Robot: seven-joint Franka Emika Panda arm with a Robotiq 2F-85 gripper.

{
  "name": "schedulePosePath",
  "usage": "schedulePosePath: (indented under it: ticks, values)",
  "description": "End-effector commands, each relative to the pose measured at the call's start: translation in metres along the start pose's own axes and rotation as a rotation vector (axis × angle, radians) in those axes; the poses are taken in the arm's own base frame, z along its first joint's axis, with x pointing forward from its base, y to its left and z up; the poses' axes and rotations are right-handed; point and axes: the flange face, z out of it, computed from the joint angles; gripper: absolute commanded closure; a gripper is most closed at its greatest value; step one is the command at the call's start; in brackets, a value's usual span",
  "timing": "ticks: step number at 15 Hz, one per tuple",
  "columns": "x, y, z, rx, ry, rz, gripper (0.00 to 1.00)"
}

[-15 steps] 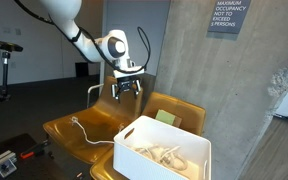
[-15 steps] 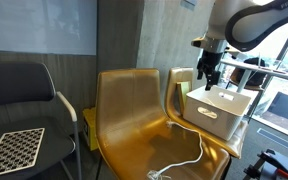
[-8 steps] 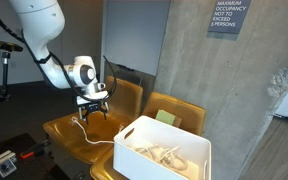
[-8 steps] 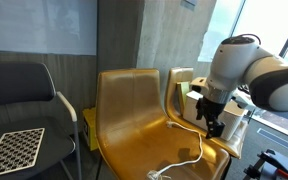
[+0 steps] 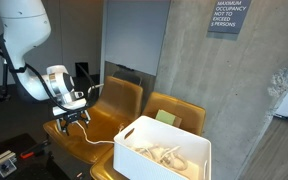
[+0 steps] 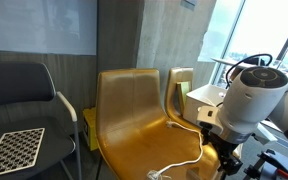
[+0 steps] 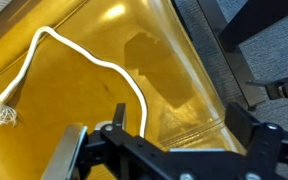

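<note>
My gripper moves outward and down onto the white cord's bare part [image 7: 142, 112] over the seat next, since that part still lies below and farther out than the gripper's spread fingers.
My gripper [image 5: 72, 119] hangs low over the front of a yellow chair seat [image 5: 106, 124], jaws spread wide with nothing between them. In the wrist view the gripper [image 7: 182, 126] looks straight down on the glossy yellow seat [image 7: 154, 60]. A white cord [image 7: 84, 55] curves across the seat up and to the left of the left finger [image 7: 119, 113] and ends in a frayed tip [image 7: 2, 112]. The same cord [image 5: 96, 139] lies on the seat in both exterior views, trailing toward the front edge [image 6: 187, 156]. The arm's bulky wrist [image 6: 249, 100] leaves the fingers in sight.
A white box [image 5: 164, 150] holding pale rope stands on the neighbouring yellow chair [image 5: 174, 108]. A concrete pillar [image 5: 204, 70] rises behind the chairs. A black chair [image 6: 24, 90] and a checkerboard [image 6: 14, 150] stand beside the yellow chair [image 6: 134, 95]. Grey carpet [image 7: 274, 50] lies past the seat edge.
The arm has swung away from above the chair's back and come down across the chair, ending low over the seat's front near the cord. The jaws stayed spread throughout.
</note>
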Motion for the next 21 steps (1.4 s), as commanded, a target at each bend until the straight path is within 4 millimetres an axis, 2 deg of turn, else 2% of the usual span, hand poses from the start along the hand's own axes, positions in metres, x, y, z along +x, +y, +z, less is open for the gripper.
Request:
schedulePosePath:
  ticks: [1, 3, 10, 14, 15, 16, 18, 21]
  values:
    - [0.007, 0.014, -0.013, -0.045, -0.006, -0.021, 0.0]
    - [0.015, 0.022, -0.003, -0.028, -0.006, -0.025, 0.0]
    - [0.044, 0.042, 0.052, 0.039, -0.037, -0.069, 0.0]
    - [0.059, 0.063, 0.083, 0.085, -0.068, -0.068, 0.0]
    - [0.06, 0.067, 0.092, 0.1, -0.079, -0.065, 0.24]
    - [0.06, 0.072, 0.099, 0.111, -0.091, -0.056, 0.26]
    - [0.06, 0.077, 0.108, 0.132, -0.111, -0.041, 0.41]
    - [0.06, 0.084, 0.101, 0.131, -0.117, -0.016, 0.63]
